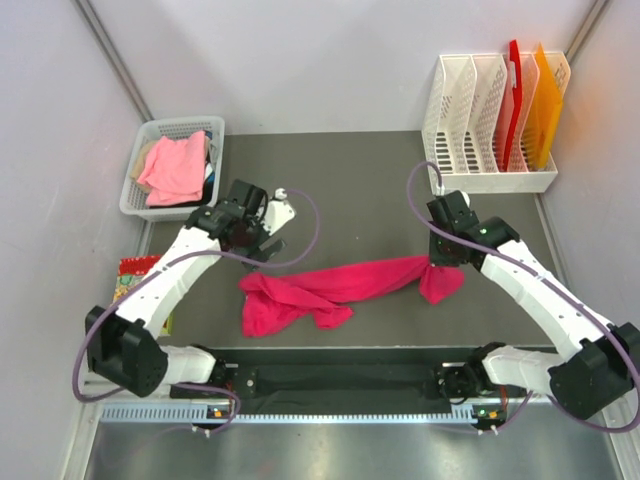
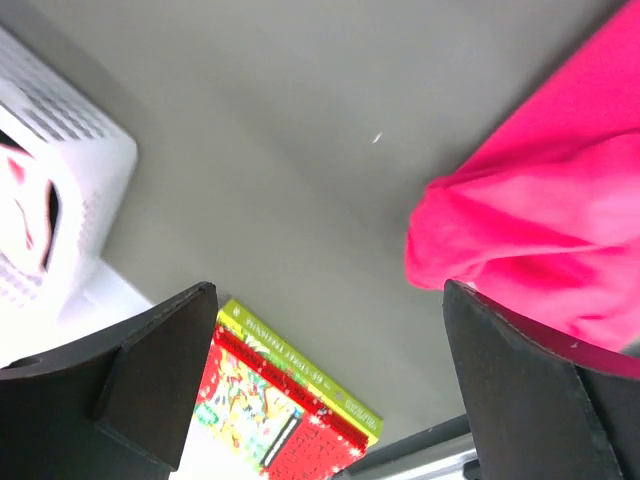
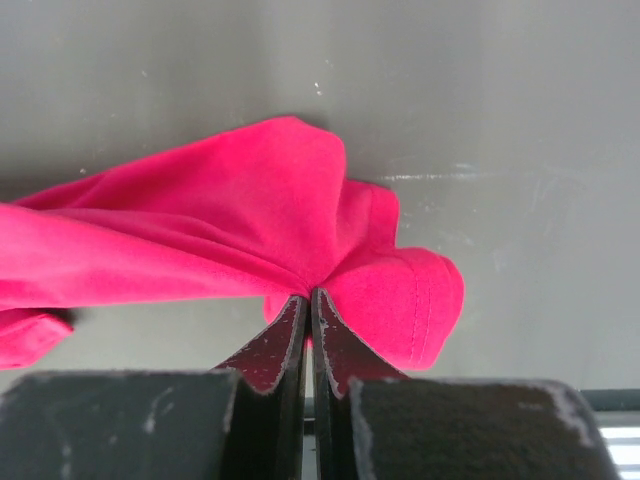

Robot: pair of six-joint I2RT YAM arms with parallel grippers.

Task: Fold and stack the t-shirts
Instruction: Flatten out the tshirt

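My right gripper is already pinching one end of the t-shirt. My left gripper needs to move back and down next and close on the far corner of the t-shirt's loose end (image 1: 249, 284) (image 2: 432, 248).
A bright magenta-pink t-shirt (image 1: 330, 288) lies bunched and stretched across the middle of the grey table. My right gripper (image 1: 440, 262) is shut on the shirt's right end; in the right wrist view the fingertips (image 3: 309, 300) pinch a fold of the magenta-pink t-shirt (image 3: 230, 225). My left gripper (image 1: 268, 243) is open and empty above the table, just up-left of the shirt's left end, which shows at the right in the left wrist view (image 2: 540, 220). A paler salmon-pink t-shirt (image 1: 175, 167) lies in the white basket (image 1: 137, 196) at the back left.
A white file rack (image 1: 480, 130) with red and orange folders stands at the back right. A colourful book (image 1: 128, 275) lies at the table's left edge, also in the left wrist view (image 2: 280, 400). The basket's corner (image 2: 60, 210) is close to my left gripper.
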